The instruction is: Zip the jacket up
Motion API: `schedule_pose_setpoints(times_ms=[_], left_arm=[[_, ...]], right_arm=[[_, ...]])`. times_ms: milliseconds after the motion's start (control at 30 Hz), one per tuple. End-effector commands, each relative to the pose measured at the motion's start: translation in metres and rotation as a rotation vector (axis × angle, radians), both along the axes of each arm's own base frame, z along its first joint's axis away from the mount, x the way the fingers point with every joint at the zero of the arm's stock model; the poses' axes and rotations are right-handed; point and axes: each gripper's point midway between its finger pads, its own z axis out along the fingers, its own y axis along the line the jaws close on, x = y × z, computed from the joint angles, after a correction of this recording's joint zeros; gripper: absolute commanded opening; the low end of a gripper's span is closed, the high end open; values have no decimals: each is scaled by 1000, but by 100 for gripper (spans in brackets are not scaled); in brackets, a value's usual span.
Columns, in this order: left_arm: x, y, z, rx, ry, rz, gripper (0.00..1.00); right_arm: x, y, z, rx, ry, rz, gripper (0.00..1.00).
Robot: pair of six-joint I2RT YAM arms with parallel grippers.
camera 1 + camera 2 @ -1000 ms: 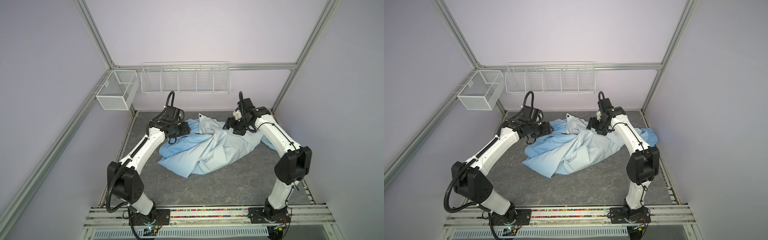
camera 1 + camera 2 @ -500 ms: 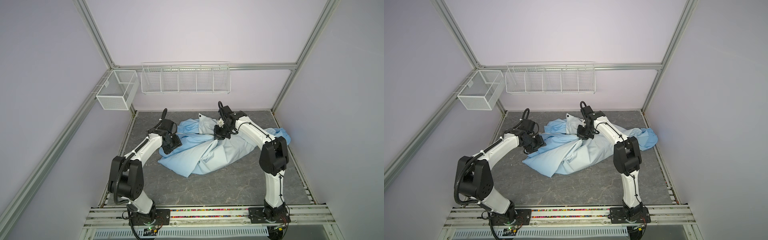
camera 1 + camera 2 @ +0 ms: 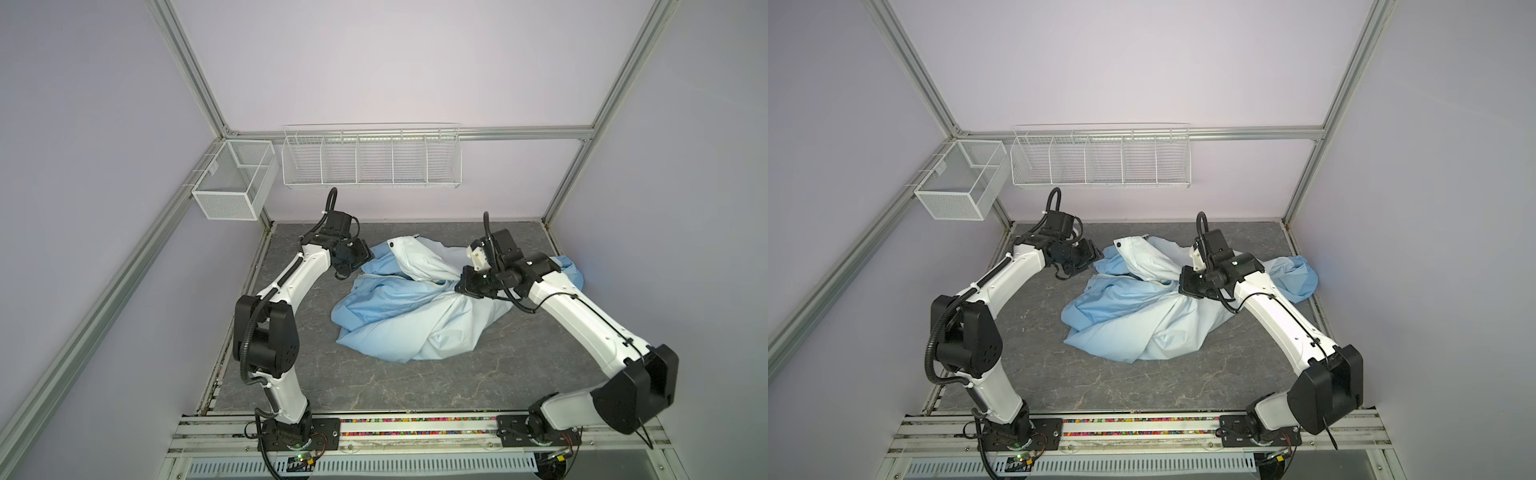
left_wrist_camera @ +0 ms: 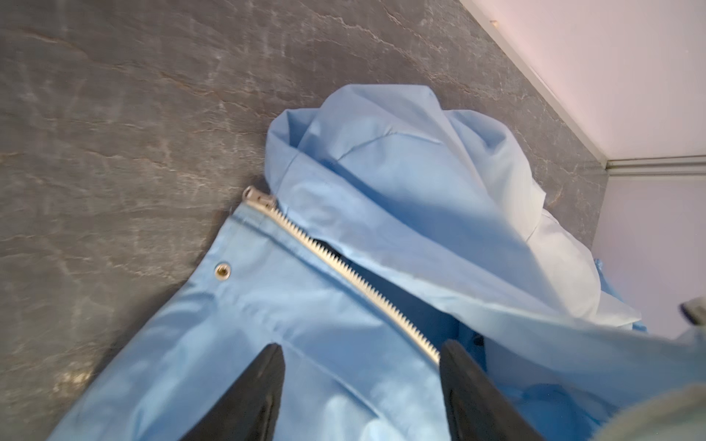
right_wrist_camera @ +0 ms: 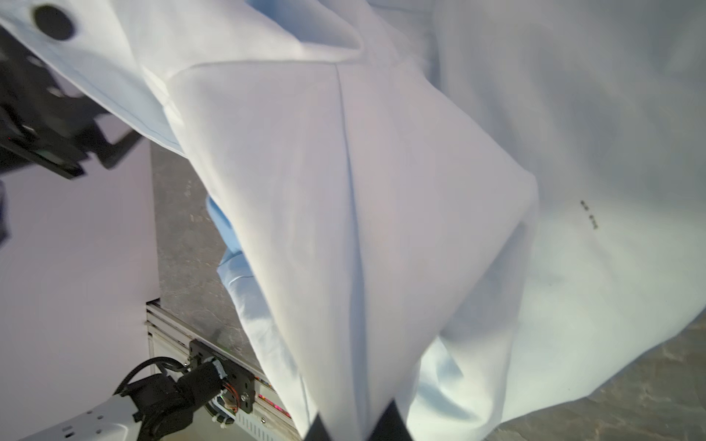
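Observation:
The robot will next move its left gripper toward its right gripper and close on the pale flap's raised peak [image 3: 398, 242], which is between the two grippers and stands clear of the folds.
The light-blue jacket [image 3: 415, 307] [image 3: 1142, 311] lies crumpled mid-table, paler at its upper fold. In the left wrist view its white zipper [image 4: 336, 263] runs diagonally, the metal slider [image 4: 259, 198] at the fabric's edge near a small snap [image 4: 222, 271]. My left gripper [image 4: 359, 349] [image 3: 359, 259] is open over the jacket's left edge, one finger [image 4: 454, 366] beside the zipper teeth. My right gripper [image 5: 355, 420] [image 3: 463, 284] [image 3: 1183, 282] is shut on a fold of pale fabric on the jacket's right side. A dark snap [image 5: 53, 23] shows on the pale flap.
A long white wire rack [image 3: 370, 158] hangs on the back frame and a small mesh basket [image 3: 232, 183] on the left side frame. A blue sleeve end [image 3: 569, 270] lies behind the right arm. The arm bases sit on the front rail [image 3: 415, 428].
The right gripper reached left into the jacket's middle, closed on a fold and pulled back to the right with it. The left arm moved a little lower, still open.

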Motion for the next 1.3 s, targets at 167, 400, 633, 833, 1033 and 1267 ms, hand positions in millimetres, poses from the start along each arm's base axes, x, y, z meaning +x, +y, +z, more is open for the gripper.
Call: schedule_pose_setpoints(times_ms=[167,400,633,833,1033,1267], left_arm=[[-5,-78,-3,-74,10,-190,67],[-9,-114,-1,-160,-12,-264,68],[5,-141,4,-249,-49,-310,69],[15,-167,-1,-280,-39,-365,62],[18,-183,9,-310,-43,-413,3],[17,-168,43,-303,-102,-419,0]], right_arm=[[-4,-35,-45,-30,105,-127,56],[1,-64,-33,-77,94,-182,77],[10,-61,-30,-50,96,-188,77],[12,-86,-27,-107,102,-280,78],[12,-148,-44,-73,167,-511,75],[52,-184,-71,-69,204,-625,72]])
